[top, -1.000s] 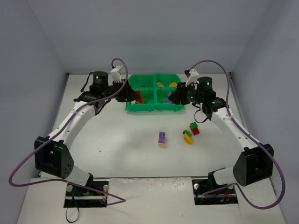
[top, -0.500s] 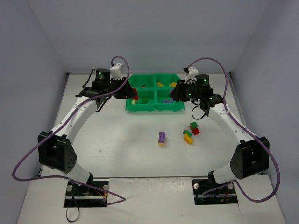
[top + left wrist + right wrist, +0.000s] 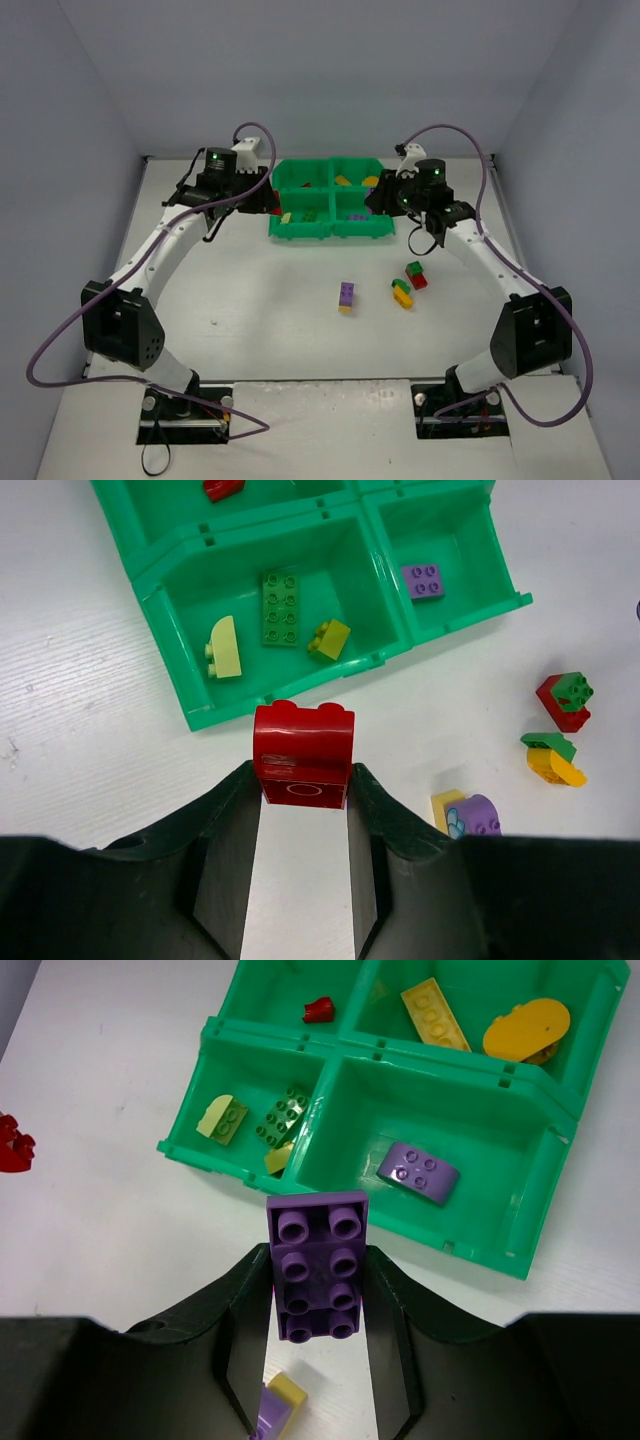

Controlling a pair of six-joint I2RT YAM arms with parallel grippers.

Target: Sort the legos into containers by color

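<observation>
Next, the right gripper moves down over the tray's near section with the purple brick (image 3: 362, 212) (image 3: 425, 1165) in it and releases its own brick there, since both share that color.
The green tray (image 3: 333, 236) stands at the back centre. My left gripper (image 3: 276, 200) is at its left edge, shut on a red brick (image 3: 303, 755) held above the table just in front of the near-left compartment (image 3: 330, 590). That compartment holds lime and green bricks. My right gripper (image 3: 376, 198) is at the tray's right side, shut on a purple brick (image 3: 318, 1265) held before the near-right compartment, where another purple brick (image 3: 418, 1172) lies. The far compartments hold a red brick (image 3: 320, 1008) and yellow pieces (image 3: 435, 1015).
Loose on the table in front of the tray lie a purple-and-yellow stack (image 3: 346, 296), a green-and-yellow stack (image 3: 402, 293) and a red-and-green stack (image 3: 415, 274). Grey walls close in the table on three sides.
Both grippers have shifted a little apart, each still holding its brick. The loose bricks have not moved.
</observation>
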